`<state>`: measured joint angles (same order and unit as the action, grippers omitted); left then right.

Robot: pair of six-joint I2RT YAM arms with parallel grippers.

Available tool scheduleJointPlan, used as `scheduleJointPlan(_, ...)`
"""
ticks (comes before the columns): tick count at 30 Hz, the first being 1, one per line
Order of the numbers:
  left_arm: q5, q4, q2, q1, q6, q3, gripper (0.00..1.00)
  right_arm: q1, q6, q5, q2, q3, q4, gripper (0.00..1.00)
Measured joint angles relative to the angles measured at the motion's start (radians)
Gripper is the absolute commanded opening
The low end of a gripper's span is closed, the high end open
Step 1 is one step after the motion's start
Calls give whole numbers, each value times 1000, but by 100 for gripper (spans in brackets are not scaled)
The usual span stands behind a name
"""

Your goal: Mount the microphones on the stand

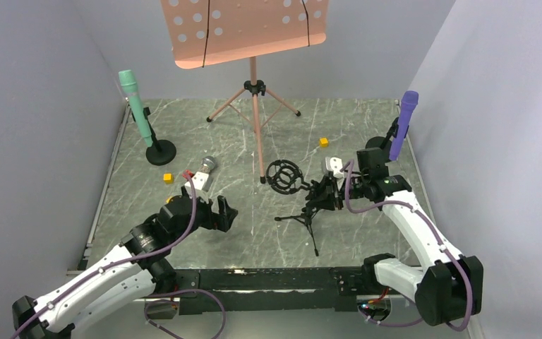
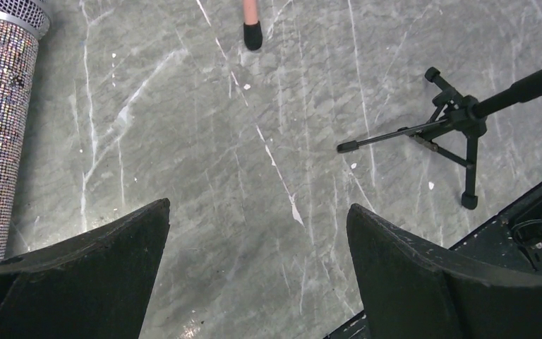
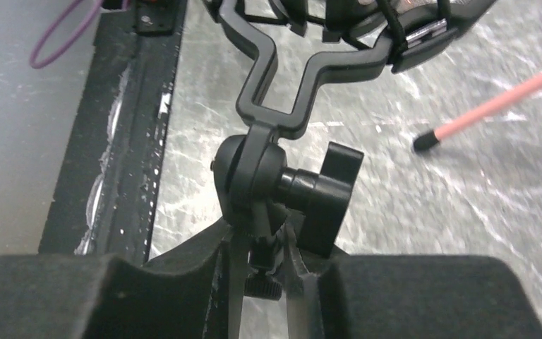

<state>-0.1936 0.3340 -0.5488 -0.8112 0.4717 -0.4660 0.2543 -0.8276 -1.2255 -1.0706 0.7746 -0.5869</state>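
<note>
My left gripper needs to move outward and down onto the silver microphone's neck under the mesh head, since it lies outward of and below the gripper's open fingers.
The mint green microphone stands tilted in a black round-base stand at the back left. The purple microphone stands in a holder at the back right. The glittery silver microphone lies on the table; in the left wrist view it is left of the fingers. My left gripper is open and empty above bare table, to the right of it. My right gripper is starting to open around the stem of the small black tripod stand, just under the shock mount.
A pink music stand stands at the back middle, one leg reaching toward the shock mount. Yellow blocks lie on the table. Grey walls close in on both sides.
</note>
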Motion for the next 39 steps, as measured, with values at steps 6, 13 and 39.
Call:
scheduleJointPlan(6, -6, -8, -40, 10, -8, -4, 99, -89, -104, 13, -20, 0, -133, 49)
scheduleJointPlan(13, 56, -7, -141, 173, -47, -74, 99, -132, -150, 28, -18, 10, -202, 86)
scheduleJointPlan(39, 204, 334, -1203, 560, -470, -778, 86, -481, -455, 71, 11, 95, -522, 97)
